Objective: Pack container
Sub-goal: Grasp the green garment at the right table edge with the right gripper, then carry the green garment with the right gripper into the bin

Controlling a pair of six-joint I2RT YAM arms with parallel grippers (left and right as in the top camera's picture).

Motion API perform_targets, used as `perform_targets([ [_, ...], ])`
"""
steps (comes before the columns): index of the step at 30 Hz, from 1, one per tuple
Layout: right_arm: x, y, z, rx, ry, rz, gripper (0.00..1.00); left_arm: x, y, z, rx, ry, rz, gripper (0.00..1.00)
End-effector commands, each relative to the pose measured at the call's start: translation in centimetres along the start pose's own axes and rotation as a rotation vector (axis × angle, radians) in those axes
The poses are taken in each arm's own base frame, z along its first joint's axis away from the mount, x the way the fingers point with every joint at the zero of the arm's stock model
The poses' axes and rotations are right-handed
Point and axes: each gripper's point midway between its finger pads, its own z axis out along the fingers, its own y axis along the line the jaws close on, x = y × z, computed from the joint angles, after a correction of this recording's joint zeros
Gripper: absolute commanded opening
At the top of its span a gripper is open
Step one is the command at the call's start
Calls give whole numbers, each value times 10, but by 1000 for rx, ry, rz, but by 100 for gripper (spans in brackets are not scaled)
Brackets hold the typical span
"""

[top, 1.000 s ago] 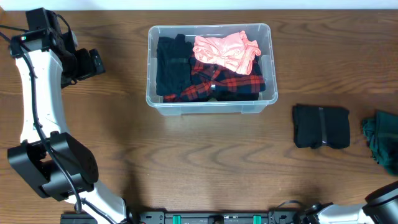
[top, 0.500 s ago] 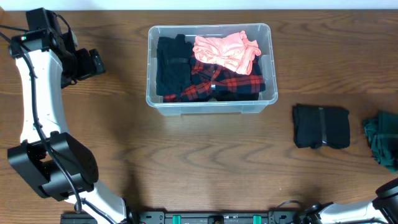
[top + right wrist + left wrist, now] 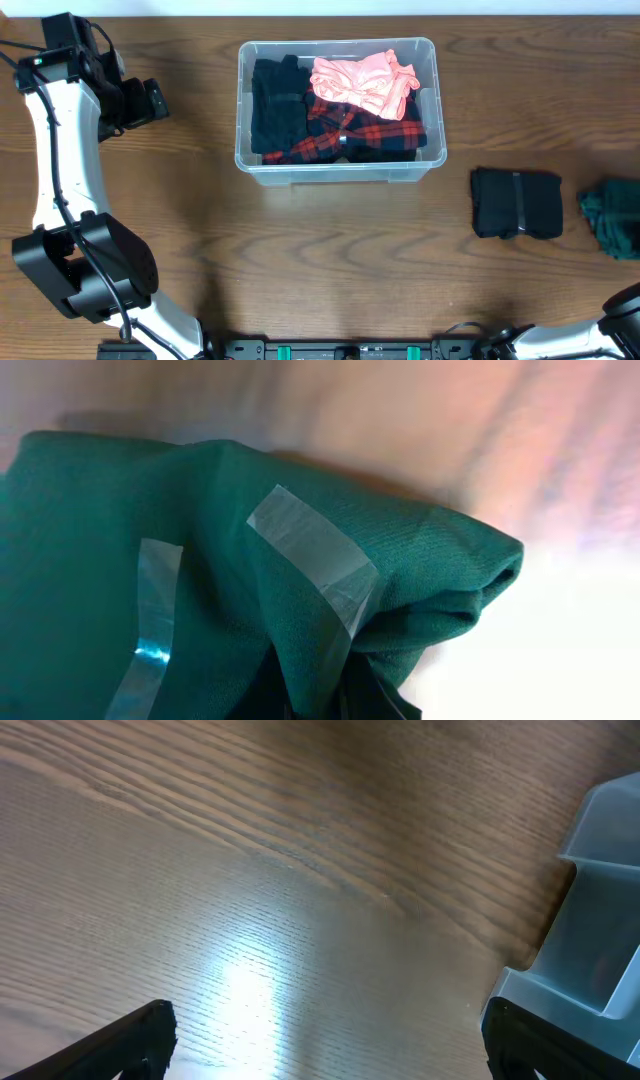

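Observation:
The right gripper should rise, cross to the container [image 3: 340, 172], which is to its left in the overhead view, and go down over the flat red plaid [image 3: 392, 133] to release.
The clear container [image 3: 340, 172] stands at the table's back centre, holding a black garment [image 3: 272, 110], a red plaid one [image 3: 350, 128] and a pink one [image 3: 365, 84]. At the right edge lies a dark green garment [image 3: 612, 220] bound with clear tape [image 3: 312, 550]. My right gripper [image 3: 330, 705] is shut on a fold of that green cloth [image 3: 180, 560], and its fingers are mostly buried in it. My left gripper [image 3: 152, 101] hangs open over bare wood left of the container, nothing between its fingertips [image 3: 140, 1038]. A corner of the container [image 3: 600, 910] shows at the right of the left wrist view.
A folded black garment [image 3: 516, 203] with a tape band lies on the table between the container and the green garment. The left arm's white links [image 3: 60, 160] run down the left side. Bare wooden tabletop [image 3: 330, 260] spreads in front of the container.
The right gripper has closed on the green garment, which has bunched up and shifted slightly left. The left arm has not moved.

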Motion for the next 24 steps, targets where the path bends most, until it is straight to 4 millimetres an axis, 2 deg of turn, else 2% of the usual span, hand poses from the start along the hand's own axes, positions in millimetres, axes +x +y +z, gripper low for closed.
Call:
perform_targets([
  [1,10,48,-8,-147,54,-71,1,2,1,1,-2,5,0,98],
  [6,0,110,-57,-281,4,-170,1,2,1,1,-2,5,0,98],
  [10,-4,162,-118,-430,-65,-263,1,2,1,1,-2,5,0,98],
  [14,2,202,-180,-595,-116,-344,1,2,1,1,-2,5,0,98],
  [19,33,240,-250,-787,-144,-461,1,2,1,1,-2,5,0,98],
  [24,86,270,-311,-989,-106,-588,1,2,1,1,-2,5,0,98],
])
